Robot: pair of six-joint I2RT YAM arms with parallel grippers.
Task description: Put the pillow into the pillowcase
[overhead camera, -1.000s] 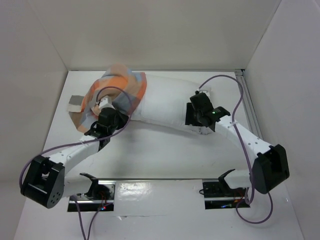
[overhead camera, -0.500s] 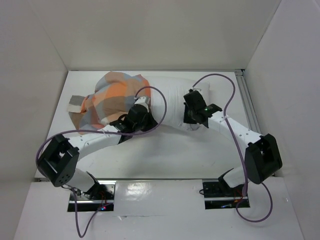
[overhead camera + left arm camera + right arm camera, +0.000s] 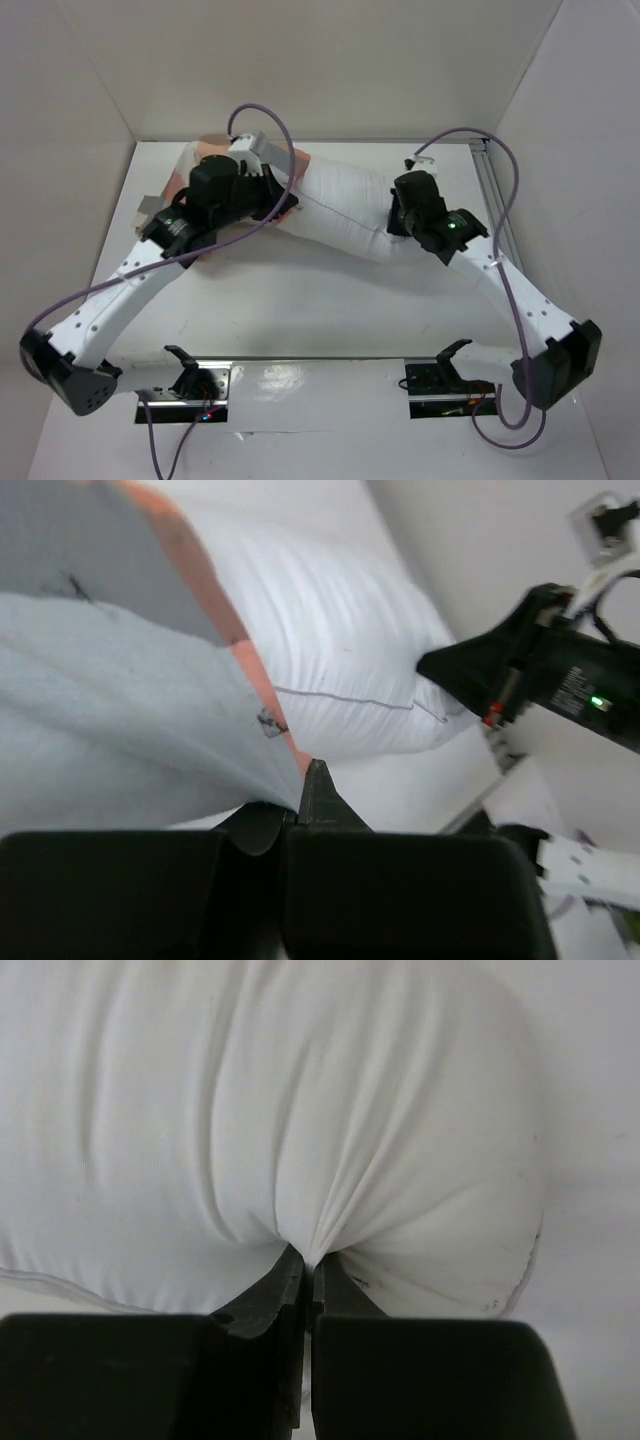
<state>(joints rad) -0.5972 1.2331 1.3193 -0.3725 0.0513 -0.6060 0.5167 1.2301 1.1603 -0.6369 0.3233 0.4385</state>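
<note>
My left gripper will next bring the pillowcase's rim outward and slightly down, and let go while still well above the table, because the pillowcase's rim is around the pillow.
The white pillow lies slantwise across the back of the table, and its left end sits inside the checked pillowcase. My left arm hides most of the pillowcase from above. The left wrist view shows its grey, light blue and orange cloth over the pillow. My left gripper is shut on the pillowcase's orange-edged rim. My right gripper is shut on a puckered fold at the pillow's right end. From above, the left gripper and the right gripper hold opposite ends.
White walls enclose the table on the left, back and right. A metal rail runs along the right side. A grey patch lies by the left wall. Purple cables loop above both arms. Black mounts stand at the near edge.
The right gripper has shut on the pillow's right end. The left arm has swung up and back over the pillowcase, still holding its rim. The pillow now lies stretched between the two grippers.
</note>
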